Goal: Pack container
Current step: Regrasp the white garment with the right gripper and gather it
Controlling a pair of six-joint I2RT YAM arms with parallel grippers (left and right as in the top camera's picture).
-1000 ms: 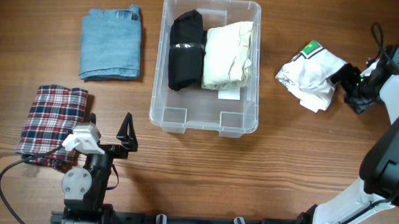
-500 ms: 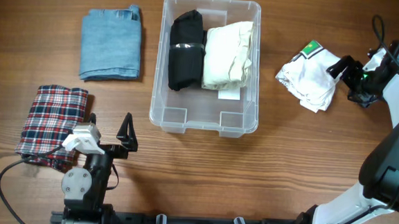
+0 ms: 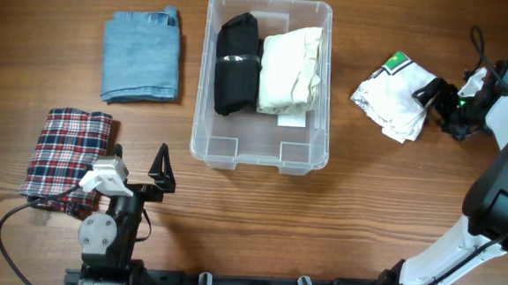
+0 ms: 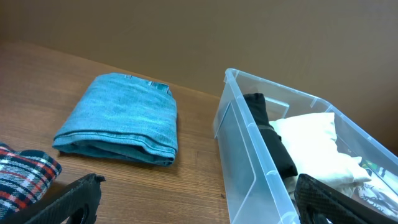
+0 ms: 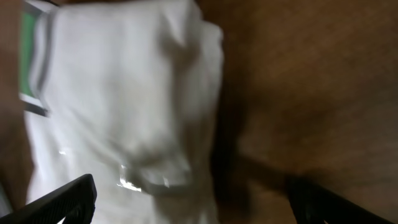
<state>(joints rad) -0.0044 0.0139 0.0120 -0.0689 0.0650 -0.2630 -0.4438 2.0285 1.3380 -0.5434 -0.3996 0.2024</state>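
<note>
The robot's right gripper will move down and over the white garment's nearest edge, because that edge is below it and to its left in the overhead view.
The clear container stands in the middle of the table, holding a black rolled garment beside a cream one. My right gripper is open at the right edge of a loose white garment lying right of the container. In the blurred right wrist view the white garment fills the left half, with the right gripper wide around its edge and the bare wood. My left gripper rests open near the front, and from the left wrist view its own gripper looks at the container's wall.
Left of the container lies a folded blue denim piece, the same blue denim showing in the left wrist view. A red plaid cloth lies by the left arm's base. The right arm's white links stand along the table's right edge.
The right gripper has opened fully, letting go of the white garment's right edge, and pulled back slightly to the right. The left arm has not moved.
</note>
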